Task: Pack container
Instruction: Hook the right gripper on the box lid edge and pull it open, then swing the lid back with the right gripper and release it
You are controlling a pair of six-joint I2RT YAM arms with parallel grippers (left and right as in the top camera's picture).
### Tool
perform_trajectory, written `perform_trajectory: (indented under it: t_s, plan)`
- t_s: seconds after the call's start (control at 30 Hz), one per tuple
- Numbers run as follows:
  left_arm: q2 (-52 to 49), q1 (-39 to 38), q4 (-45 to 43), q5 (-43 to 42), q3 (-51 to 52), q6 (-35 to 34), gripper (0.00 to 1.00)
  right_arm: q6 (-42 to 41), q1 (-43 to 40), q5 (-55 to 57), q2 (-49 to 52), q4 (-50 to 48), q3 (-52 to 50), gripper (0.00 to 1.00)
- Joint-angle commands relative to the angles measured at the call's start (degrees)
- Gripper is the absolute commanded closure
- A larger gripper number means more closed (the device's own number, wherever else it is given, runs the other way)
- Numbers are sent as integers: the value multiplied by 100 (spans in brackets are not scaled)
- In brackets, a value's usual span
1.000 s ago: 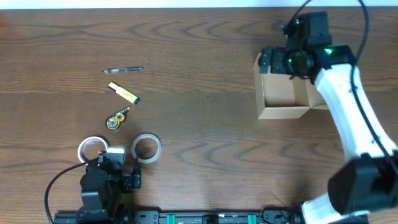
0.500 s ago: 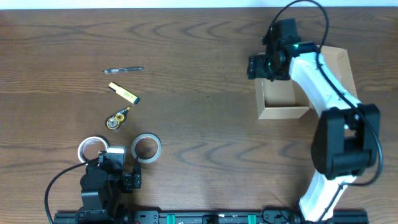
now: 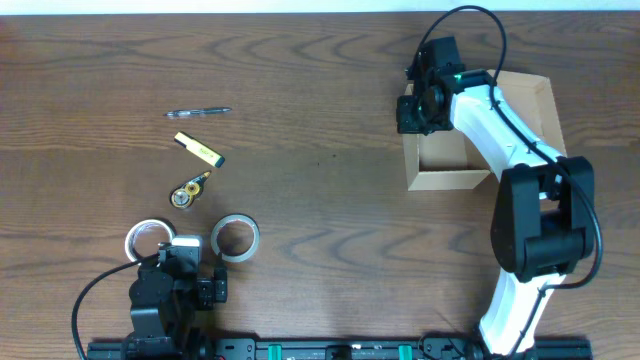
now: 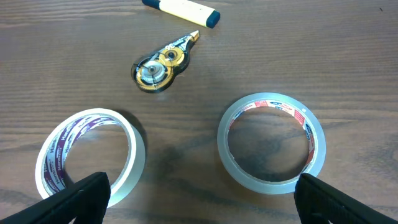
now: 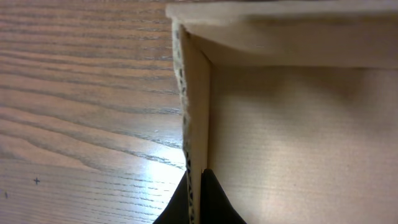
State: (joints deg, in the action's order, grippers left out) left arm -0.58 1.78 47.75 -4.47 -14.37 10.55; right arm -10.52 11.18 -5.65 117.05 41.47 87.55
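Observation:
My right gripper brings the box to the left in the overhead view onto the bare middle tabletop next. It then releases the box's side, since the marker lies far off.
The container (image 3: 448, 181) is a light-tan cardboard box at the right of the table, with its flap lid (image 3: 525, 100) lying open to its right. My right gripper (image 3: 415, 112) is shut on its left wall. In the right wrist view the two dark fingertips (image 5: 198, 186) pinch that wall (image 5: 194, 106), one outside and one inside. My left gripper (image 4: 205, 202) hangs open at the near left, apart from a white tape roll (image 4: 87, 155) and a clear tape roll (image 4: 270, 142), with nothing between its fingers.
On the left lie a pen (image 3: 198, 112), a yellow marker (image 3: 198, 148) and a correction-tape dispenser (image 3: 188, 191). The two tape rolls (image 3: 148, 240) (image 3: 235, 238) lie on either side of the left arm (image 3: 165, 295).
My right arm swung in over the box's left wall and its jaws shut on it. The box shifted slightly left. The left arm has not moved.

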Motion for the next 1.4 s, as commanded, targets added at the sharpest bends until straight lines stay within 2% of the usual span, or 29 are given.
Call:
perform_trajectory:
  t_s: [0.0,0.27,0.43,0.67,0.83,1.37]
  plan:
    - [37,7,304,42,105,17,4,730,175,-85,-122,17,192,99]
    - [37,7,304,42,105,17,4,4063,1115,-723,-245,1241,931,99]
    - [37,7,304,42,105,17,5,5073,1821,-728,-243,1703,994,99]
    - [37,7,304,42,105,17,5,5818,2494,-533,-240,1921,994,99]
    - [37,7,304,42,105,17,4,6151,2564,-533,-229,1939,992,99]
    - [37,7,304,42,105,17,5,6199,2562,-835,455,1790,988,99]
